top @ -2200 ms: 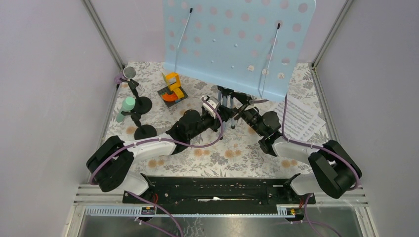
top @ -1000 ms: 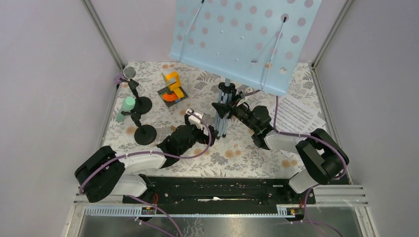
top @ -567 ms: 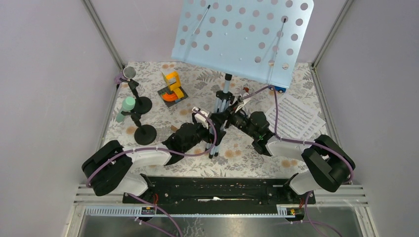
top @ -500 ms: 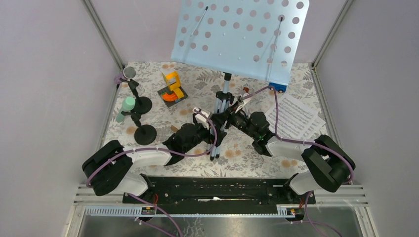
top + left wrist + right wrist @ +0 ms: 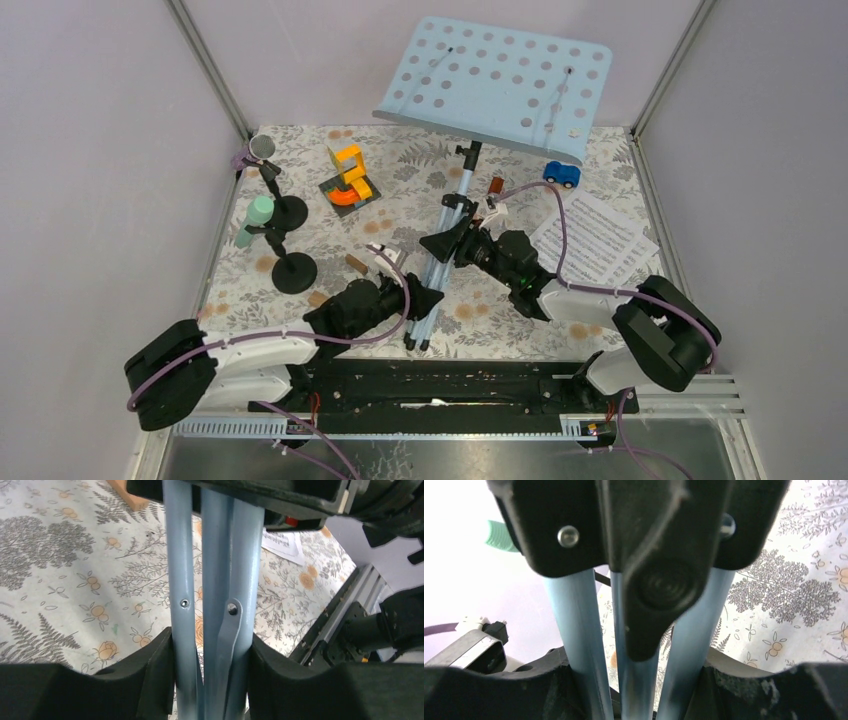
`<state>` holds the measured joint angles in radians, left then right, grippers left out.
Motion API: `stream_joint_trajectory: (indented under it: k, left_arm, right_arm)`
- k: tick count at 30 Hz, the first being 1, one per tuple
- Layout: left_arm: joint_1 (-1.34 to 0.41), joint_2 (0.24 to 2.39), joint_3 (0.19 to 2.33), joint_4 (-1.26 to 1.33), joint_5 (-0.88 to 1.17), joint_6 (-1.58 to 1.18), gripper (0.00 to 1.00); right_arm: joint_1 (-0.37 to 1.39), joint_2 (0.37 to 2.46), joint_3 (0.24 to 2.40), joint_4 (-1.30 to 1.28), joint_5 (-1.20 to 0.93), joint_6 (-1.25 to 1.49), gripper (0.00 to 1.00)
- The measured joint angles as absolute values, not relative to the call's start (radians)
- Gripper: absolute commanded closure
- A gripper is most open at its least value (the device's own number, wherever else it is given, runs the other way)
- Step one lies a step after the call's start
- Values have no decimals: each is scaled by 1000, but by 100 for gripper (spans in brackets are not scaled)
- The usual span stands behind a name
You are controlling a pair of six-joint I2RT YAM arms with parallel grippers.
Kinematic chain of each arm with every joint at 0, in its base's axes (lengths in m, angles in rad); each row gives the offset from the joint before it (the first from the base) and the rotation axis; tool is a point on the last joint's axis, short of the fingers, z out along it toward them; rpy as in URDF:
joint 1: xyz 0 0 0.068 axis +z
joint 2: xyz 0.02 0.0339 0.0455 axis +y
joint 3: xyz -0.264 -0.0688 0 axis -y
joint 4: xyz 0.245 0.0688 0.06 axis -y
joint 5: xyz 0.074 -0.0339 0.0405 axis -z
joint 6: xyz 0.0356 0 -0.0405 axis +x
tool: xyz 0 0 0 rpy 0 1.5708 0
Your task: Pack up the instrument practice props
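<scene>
The right gripper moves the folded legs down and toward the microphones' side onto the floral cloth next, then releases them, since it holds them above the cloth.
The pale blue perforated music rack (image 5: 495,85) leans toward the back wall, its tripod legs (image 5: 428,290) folded together and slanting down to the near edge. My left gripper (image 5: 413,300) (image 5: 210,652) is shut on the lower legs (image 5: 220,580). My right gripper (image 5: 452,243) (image 5: 638,672) is shut on the legs (image 5: 574,630) just below the black hub. White sheet-music pages (image 5: 597,240) lie at the right. The purple glitter microphone (image 5: 255,152) and the mint-green microphone (image 5: 254,220) sit in black round-based holders (image 5: 291,212) (image 5: 295,272) at the left.
A small blue toy car (image 5: 562,174) sits under the rack's right edge. An orange and yellow block toy (image 5: 348,178) stands at the back. Small brown wooden blocks (image 5: 356,264) (image 5: 318,298) (image 5: 497,185) lie on the floral cloth. Grey walls close in on both sides.
The rack has tipped back toward the far wall, uncovering the blue car. My left gripper slid down the legs toward the near edge and closed on them. The right grip held.
</scene>
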<state>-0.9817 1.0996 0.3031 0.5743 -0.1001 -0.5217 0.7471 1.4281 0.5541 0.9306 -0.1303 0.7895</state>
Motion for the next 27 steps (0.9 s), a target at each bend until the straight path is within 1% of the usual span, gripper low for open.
stream_joint_trajectory:
  k: [1,2,5,11,17,24,25,27]
  left_arm:
    - [-984,1087,303,562,-107,-528,86]
    - [-982,1077,303,547,-108,-534,92]
    - [-982,1063,303,498,-117,-534,100]
    - [-980,1083,300,420,-121,-628,100]
    - [-979,1122,296,385,-131,-656,100]
    - [-976,1180,285,370,-173,-708,100]
    - [-974,1193,285,367,-180,-719,100]
    - [-972,1217,285,365,-187,-741,94]
  right_arm:
    - [748,1434,553,931,-112,818,100]
    - [748,1443,552,934,-101,840,100]
    - [753,1490,552,953,-89,886,100]
    - [760,1602,553,1002,-105,939,100]
    - [765,1683,559,1007,-109,948,100]
    - [776,1850,640,1004,-125,948,100]
    - [778,1872,653,1002,-128,949,99]
    - [779,1914,681,989,-139,947,87]
